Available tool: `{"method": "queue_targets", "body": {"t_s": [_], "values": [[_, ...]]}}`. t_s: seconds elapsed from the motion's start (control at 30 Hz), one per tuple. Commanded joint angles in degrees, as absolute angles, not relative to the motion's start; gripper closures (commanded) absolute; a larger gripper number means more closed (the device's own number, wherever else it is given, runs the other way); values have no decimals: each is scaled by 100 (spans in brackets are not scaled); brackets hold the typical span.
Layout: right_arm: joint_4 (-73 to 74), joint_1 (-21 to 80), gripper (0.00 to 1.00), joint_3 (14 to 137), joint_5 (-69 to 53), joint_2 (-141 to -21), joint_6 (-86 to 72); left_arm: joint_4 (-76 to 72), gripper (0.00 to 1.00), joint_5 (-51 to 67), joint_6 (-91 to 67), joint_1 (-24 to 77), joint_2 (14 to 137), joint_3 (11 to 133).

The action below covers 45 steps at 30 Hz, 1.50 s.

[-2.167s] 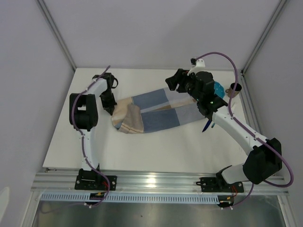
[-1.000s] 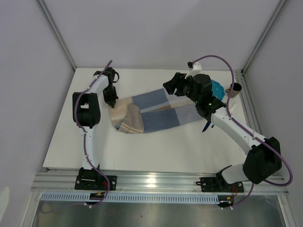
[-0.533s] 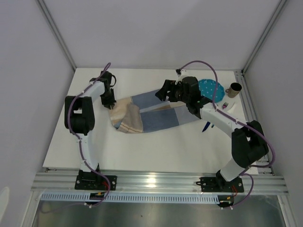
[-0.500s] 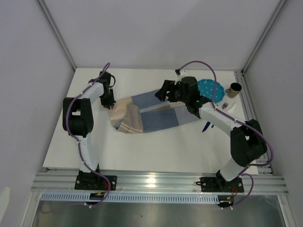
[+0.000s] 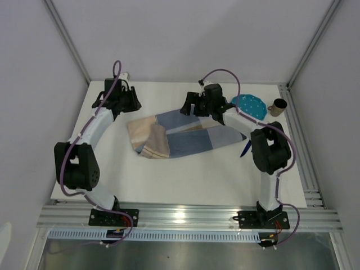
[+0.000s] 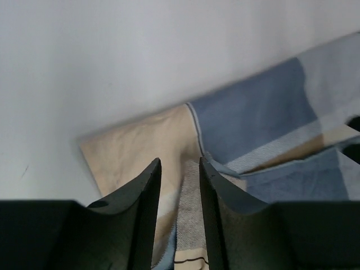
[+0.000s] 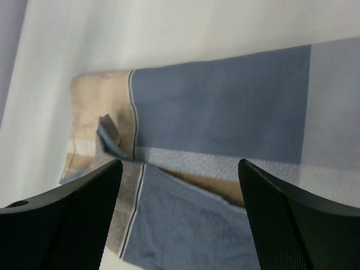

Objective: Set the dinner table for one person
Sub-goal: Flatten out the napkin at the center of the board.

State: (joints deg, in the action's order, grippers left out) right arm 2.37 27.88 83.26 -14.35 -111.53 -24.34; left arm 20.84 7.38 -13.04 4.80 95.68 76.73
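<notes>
I will move my right gripper down, to the left in the top view and back onto the placemat's raised fold, because its fingers are clear of the placemat (image 5: 180,135).
A blue-and-beige checked placemat (image 5: 180,135) lies crumpled on the white dinner table (image 5: 197,180), its left end and lower half folded over themselves. The fold shows in the left wrist view (image 6: 270,163) and the right wrist view (image 7: 219,107). My left gripper (image 5: 128,103) hovers off the mat's far left corner, open by a narrow gap (image 6: 179,169) with nothing in it. Above the mat's far edge my right gripper (image 5: 190,107) stands wide open (image 7: 180,169), holding nothing.
A teal dotted plate (image 5: 251,106) and a brown cup (image 5: 277,106) stand at the back right. A blue-handled utensil (image 5: 246,148) lies by the mat's right end, partly under the right arm. Aluminium rails edge the table (image 5: 185,214).
My left gripper has opened, let go of the mat's left corner and drawn back to the far left. My right gripper has slid left along the mat's far edge and opened wider, uncovering the plate.
</notes>
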Motion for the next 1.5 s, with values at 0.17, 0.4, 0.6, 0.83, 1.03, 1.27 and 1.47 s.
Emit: {"method": "queue_targets", "body": {"t_s": [0.17,0.4,0.6,0.83,1.03,1.27,1.47], "values": [[1798,2768,12,11238,-3295,-13401,-2285,1363,69,1521,-1661,624,8641,7067],[1705,2944,12,11733,-4007,-13843,-2918,1589,71,1258,-1994,703,8552,6767],[1380,3129,14,11558,-4446,-14010,-3260,1696,75,1292,-2179,747,8543,6855],[1204,3269,17,11505,-4895,-14265,-3717,2004,82,1125,-2329,765,8763,6944],[1389,3366,17,11285,-4852,-14124,-3314,1872,83,1142,-2347,791,8605,6873],[1406,3410,66,11215,-4922,-14203,-3305,1890,84,1204,-2364,809,8604,6926],[1538,3436,100,11197,-4878,-14054,-3129,1890,85,1204,-2373,853,8631,6917]]}}
